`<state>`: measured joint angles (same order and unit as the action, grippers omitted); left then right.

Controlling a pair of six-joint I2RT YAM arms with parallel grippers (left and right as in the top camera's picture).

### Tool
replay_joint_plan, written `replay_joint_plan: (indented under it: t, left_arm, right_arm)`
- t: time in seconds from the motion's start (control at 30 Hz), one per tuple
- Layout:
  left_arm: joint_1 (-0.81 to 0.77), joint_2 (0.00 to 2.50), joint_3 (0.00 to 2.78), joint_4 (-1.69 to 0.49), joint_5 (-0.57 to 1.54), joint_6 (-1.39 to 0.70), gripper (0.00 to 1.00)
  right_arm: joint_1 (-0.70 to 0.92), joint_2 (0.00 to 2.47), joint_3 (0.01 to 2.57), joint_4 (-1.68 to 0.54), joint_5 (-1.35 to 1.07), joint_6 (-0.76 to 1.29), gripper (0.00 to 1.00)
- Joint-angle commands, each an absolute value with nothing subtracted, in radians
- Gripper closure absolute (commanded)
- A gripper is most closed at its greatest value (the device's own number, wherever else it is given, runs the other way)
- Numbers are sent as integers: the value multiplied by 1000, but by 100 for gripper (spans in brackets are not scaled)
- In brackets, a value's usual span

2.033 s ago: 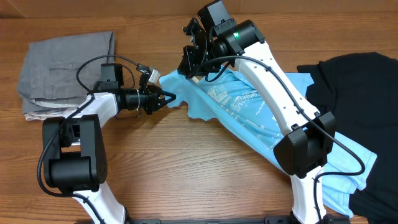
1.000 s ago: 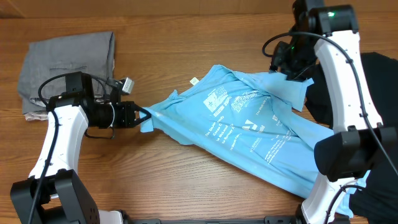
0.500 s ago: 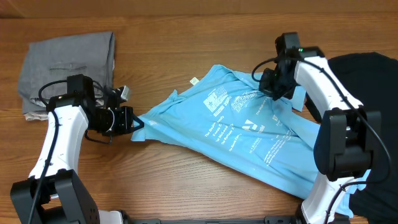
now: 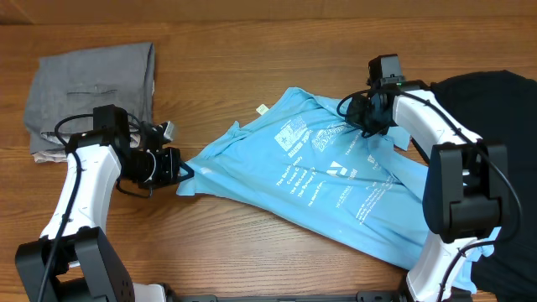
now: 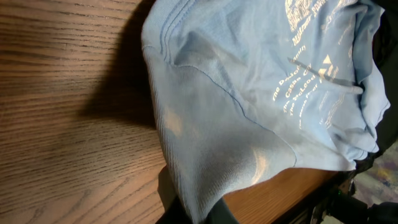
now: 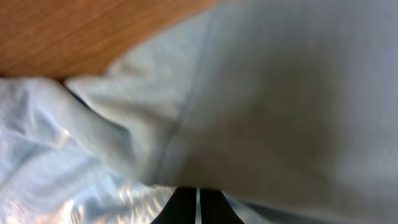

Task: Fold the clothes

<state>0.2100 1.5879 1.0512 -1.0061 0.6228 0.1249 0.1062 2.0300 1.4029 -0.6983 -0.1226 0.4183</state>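
Observation:
My right gripper drags the T-shirt's bunched fold toward the T-shirt's tagged edge (image 4: 281, 102) next and releases it. That edge lies to the gripper's left in the overhead view.
The light blue T-shirt (image 4: 336, 180) with white lettering lies spread and wrinkled across the middle of the table, running diagonally to the lower right. My left gripper (image 4: 180, 166) is shut on its left sleeve edge, low over the wood. The left wrist view shows that cloth (image 5: 249, 93) pinched between the left gripper's (image 5: 208, 214) dark fingers. My right gripper (image 4: 354, 113) is shut on the bunched fold at the shirt's upper right. In the right wrist view, blue fabric (image 6: 280, 93) covers the tips of the right gripper (image 6: 198, 208). The black garment (image 4: 495, 109) lies at the right, partly under the shirt.
Folded grey trousers (image 4: 92, 88) sit at the back left on a beige garment (image 4: 42, 155). Bare wooden table (image 4: 252, 252) runs along the front. The right arm reaches over the shirt and the black garment.
My right gripper came down and right from holding the sleeve up, and now rests shut on the shirt's upper right fold. The left gripper drew the sleeve edge slightly left.

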Motion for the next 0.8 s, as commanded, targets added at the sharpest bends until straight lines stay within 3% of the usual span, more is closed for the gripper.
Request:
replay_joint_plan:
  t: [0.0, 0.33, 0.77]
  left_arm:
    - [209, 1576, 1044, -1001, 617, 108, 96]
    - [168, 1576, 1034, -952, 610, 107, 96]
    - [107, 1576, 1024, -880, 592, 89, 96]
  right_arm:
    - [113, 2077, 1399, -655, -126, 425, 92]
    - [170, 2158, 1399, -421, -133, 425, 93]
    - [390, 2298, 1401, -6, -132, 532, 96]
